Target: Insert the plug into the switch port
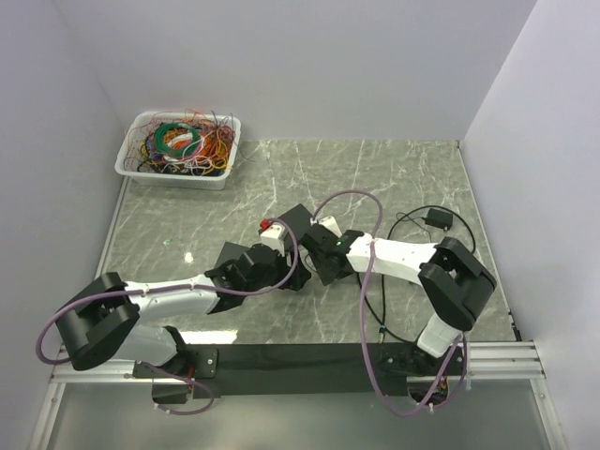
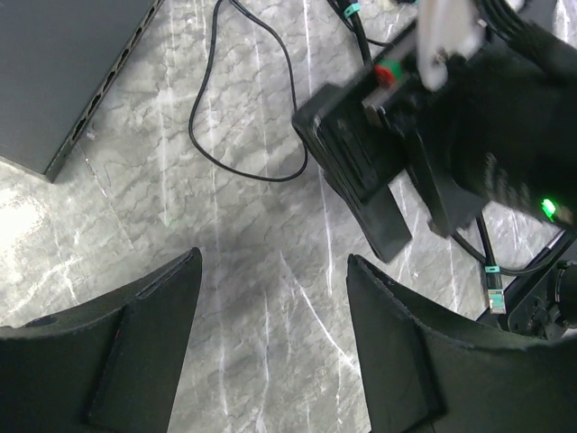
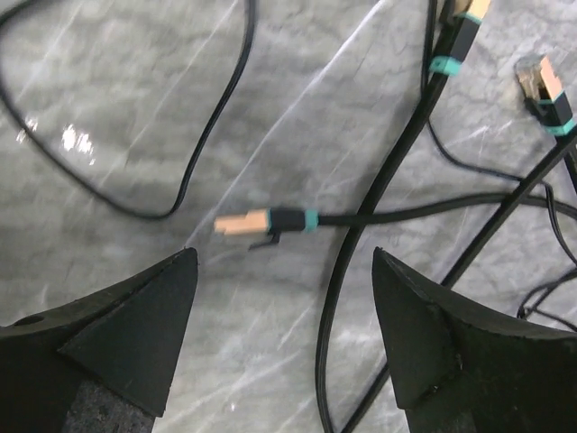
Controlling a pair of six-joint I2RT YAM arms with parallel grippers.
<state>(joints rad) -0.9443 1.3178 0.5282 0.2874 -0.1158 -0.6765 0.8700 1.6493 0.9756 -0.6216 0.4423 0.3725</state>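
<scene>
My right gripper will next move outward, turn to match the slanted cable of the far teal-banded plug, and go down onto the plug's teal band [image 3: 444,65], because the plug is below and outward.
The black switch [image 2: 63,63] lies at the top left of the left wrist view, its row of ports [image 2: 104,95] along the near edge. I can only partly pick it out in the top view. A plug [image 3: 261,221] with a beige tip, black boot and teal band lies flat on the marble just ahead of my right gripper [image 3: 284,254], which is open and empty above it. My left gripper [image 2: 273,257] is open and empty over bare marble, right of the switch. In the top view the left gripper [image 1: 258,267] and right gripper [image 1: 319,270] are close together mid-table.
Two more teal-banded plugs [image 3: 544,86] [image 3: 469,18] and crossing black cables lie right of the plug. A thin black cable loop [image 2: 243,135] lies between switch and right gripper. A black adapter [image 1: 438,218] sits right. A white bin of coloured wires [image 1: 180,148] stands back left.
</scene>
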